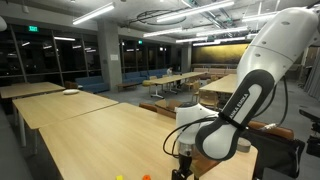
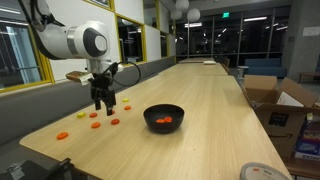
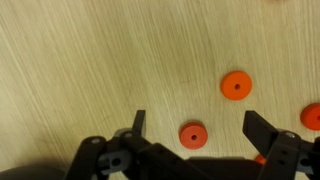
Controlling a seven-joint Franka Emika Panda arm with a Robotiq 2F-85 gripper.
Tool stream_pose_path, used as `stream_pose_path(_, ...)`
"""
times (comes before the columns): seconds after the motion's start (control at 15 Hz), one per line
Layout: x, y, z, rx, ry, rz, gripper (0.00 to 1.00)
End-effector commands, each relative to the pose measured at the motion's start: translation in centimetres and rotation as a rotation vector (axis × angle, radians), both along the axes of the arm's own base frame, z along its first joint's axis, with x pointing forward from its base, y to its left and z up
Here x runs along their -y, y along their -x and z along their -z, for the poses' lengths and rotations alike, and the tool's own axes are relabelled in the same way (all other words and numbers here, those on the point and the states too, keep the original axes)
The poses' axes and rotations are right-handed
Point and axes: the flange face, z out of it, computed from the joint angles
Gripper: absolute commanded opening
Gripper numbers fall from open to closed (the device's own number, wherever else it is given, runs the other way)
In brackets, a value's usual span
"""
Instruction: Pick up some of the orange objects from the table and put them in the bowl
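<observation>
My gripper should go down around the one orange disc (image 2: 115,122) while shifting toward the bowl (image 2: 164,117), because that disc already shows between the open fingers.
Several tiny orange discs (image 2: 104,123) lie scattered on the light-wood table (image 2: 210,110) to the left of the black bowl (image 2: 164,117), which holds orange pieces. My gripper (image 2: 102,103) hangs open just above the discs. In the wrist view the open fingers (image 3: 193,128) straddle one orange disc (image 3: 192,134) lying flat between them; another disc (image 3: 236,86) lies farther off and one (image 3: 312,116) at the right edge. In an exterior view the gripper (image 1: 181,165) is low over the table (image 1: 90,135), with a disc (image 1: 146,177) at the bottom edge.
A cardboard box (image 2: 272,105) stands beside the table at the right. A white round thing (image 2: 262,173) sits at the near right corner. A yellow piece (image 1: 119,178) lies near the discs. More wooden tables (image 1: 45,105) stand behind.
</observation>
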Motion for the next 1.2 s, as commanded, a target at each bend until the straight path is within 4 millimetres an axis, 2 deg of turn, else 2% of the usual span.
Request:
stream_pose_path(0.0, -0.4, -2.3, 1.2, 0.041, 0.001, 0.054, 1.00)
stream_pose_path(0.33, 0.9, -3.8, 1.6, 0.117, -0.042, 0.133, 1.00)
stream_pose_path(0.6, 1.5, -4.2, 3.1, 0.103, -0.025, 0.155, 1.00)
stream_pose_path(1.13, 0.4, -4.8, 5.8, 0.059, -0.003, 0.164, 1.00)
